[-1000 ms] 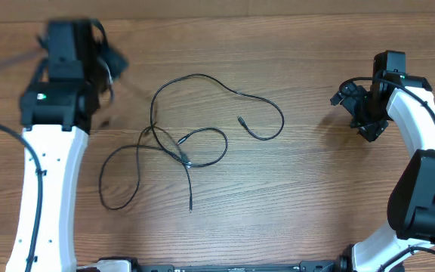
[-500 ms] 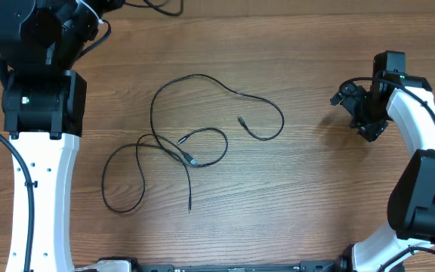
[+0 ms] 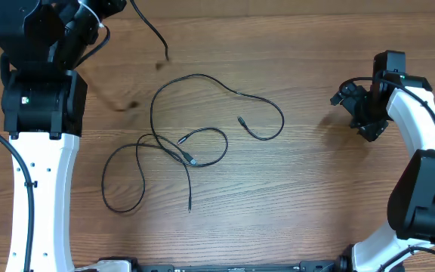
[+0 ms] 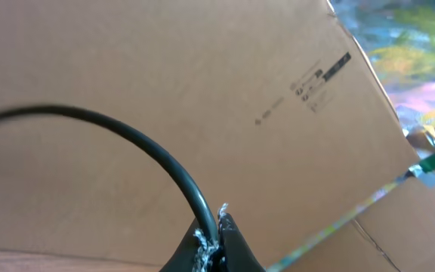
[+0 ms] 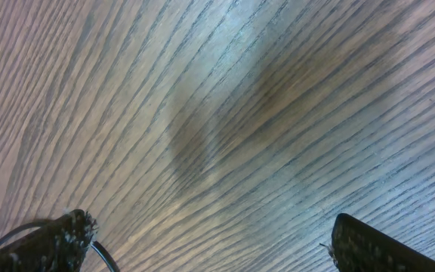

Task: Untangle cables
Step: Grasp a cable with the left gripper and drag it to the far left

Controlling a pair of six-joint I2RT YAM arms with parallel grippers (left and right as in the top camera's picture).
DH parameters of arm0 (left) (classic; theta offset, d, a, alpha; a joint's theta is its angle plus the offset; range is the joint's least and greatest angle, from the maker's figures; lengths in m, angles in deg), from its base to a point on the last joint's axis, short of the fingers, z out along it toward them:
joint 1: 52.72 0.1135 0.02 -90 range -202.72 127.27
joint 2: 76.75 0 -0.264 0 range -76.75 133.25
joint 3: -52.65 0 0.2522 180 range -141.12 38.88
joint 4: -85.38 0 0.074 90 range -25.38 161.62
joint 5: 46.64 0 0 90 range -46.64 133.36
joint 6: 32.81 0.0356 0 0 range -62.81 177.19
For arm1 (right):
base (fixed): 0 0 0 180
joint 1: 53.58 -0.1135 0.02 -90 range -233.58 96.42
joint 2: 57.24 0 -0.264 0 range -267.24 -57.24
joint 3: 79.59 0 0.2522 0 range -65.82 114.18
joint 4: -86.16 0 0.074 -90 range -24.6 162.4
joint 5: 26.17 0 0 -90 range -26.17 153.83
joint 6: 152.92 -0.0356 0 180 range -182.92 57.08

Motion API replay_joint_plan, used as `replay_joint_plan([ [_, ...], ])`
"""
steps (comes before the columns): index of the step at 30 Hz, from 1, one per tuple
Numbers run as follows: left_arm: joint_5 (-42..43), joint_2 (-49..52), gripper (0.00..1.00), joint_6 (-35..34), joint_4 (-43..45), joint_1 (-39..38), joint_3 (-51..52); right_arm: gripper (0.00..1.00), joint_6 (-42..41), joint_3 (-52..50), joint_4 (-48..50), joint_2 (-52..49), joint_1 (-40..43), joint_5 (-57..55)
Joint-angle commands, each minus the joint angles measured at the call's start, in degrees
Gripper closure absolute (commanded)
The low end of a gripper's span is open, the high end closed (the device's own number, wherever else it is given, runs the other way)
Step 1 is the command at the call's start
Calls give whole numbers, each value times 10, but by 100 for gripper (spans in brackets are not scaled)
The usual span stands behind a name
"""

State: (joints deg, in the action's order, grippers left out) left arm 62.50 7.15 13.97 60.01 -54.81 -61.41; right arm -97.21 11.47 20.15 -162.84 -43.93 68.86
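Observation:
The robot's left gripper is going to move down and to the left in the overhead view, and it will let go of the cable over bare wood, clear of the crossing loops.
Several thin black cables lie in loose, crossing loops on the wooden table at its middle, with small plugs at their ends. My left gripper is raised at the far left corner and is shut on one black cable. That cable hangs free from the gripper in the overhead view, and its end is above the table. My right gripper is open and empty at the right, apart from the cables, just above bare wood.
A brown cardboard box fills the left wrist view behind the held cable. The white arms stand along the left edge and the right edge of the table.
My left arm has swung up and back to the far left corner with one cable in its jaws. That cable's free end now hangs down into view. The right arm has not moved.

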Motion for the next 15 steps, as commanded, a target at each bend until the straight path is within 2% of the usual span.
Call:
replay_joint_plan([
  [1, -62, -9, 96, 16, -12, 12, -11, 0, 0, -1, 2, 5, 1, -7],
  [8, -228, -6, 96, 47, -94, 58, -11, 0, 0, -1, 2, 5, 1, -7],
  [11, -216, 1, 96, 56, -120, 93, -11, 0, 0, -1, 2, 5, 1, -7],
  [15, -155, 8, 96, 39, -153, 156, -11, 0, 0, -1, 2, 5, 1, -7],
])
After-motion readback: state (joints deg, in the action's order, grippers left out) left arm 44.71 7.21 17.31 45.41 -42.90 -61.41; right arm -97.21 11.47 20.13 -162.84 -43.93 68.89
